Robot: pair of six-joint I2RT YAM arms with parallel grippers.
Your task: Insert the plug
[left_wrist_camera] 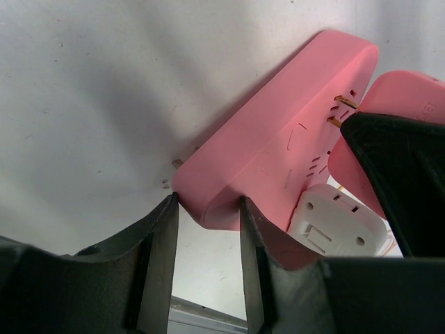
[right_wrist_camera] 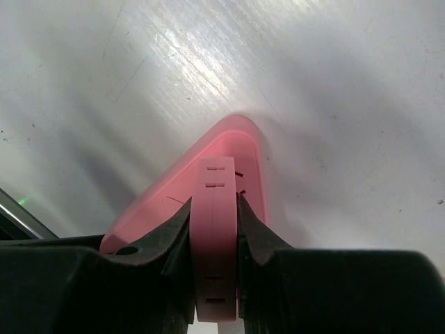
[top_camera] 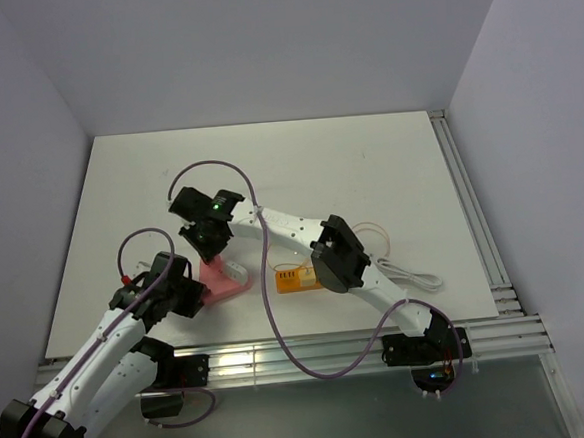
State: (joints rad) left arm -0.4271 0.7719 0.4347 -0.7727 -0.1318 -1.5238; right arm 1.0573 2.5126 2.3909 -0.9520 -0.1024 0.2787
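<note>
The pink plug [right_wrist_camera: 215, 229] still shows its brass prongs [left_wrist_camera: 344, 104] bare. Next, it goes into the power strip's slots as my right gripper pushes to the left in the top view.
A pink power strip [top_camera: 219, 281] lies on the white table near the front left. My left gripper [left_wrist_camera: 207, 209] is shut on its rounded near end, one finger on each side. A white plug [left_wrist_camera: 335, 223] sits in the strip's face [left_wrist_camera: 278, 139]. My right gripper [top_camera: 209, 242] is shut on a pink plug [right_wrist_camera: 215, 229] and holds it over the strip's far end. The plug's two brass prongs [left_wrist_camera: 344, 104] show bare, with their tips at the strip's slots. In the right wrist view the strip [right_wrist_camera: 153, 202] lies under and behind the plug.
An orange block [top_camera: 296, 279] lies on the table right of the strip, under the right arm. A white cable [top_camera: 408, 276] runs off to the right. Metal rails [top_camera: 484, 236] edge the table at the right and front. Purple arm cables loop above.
</note>
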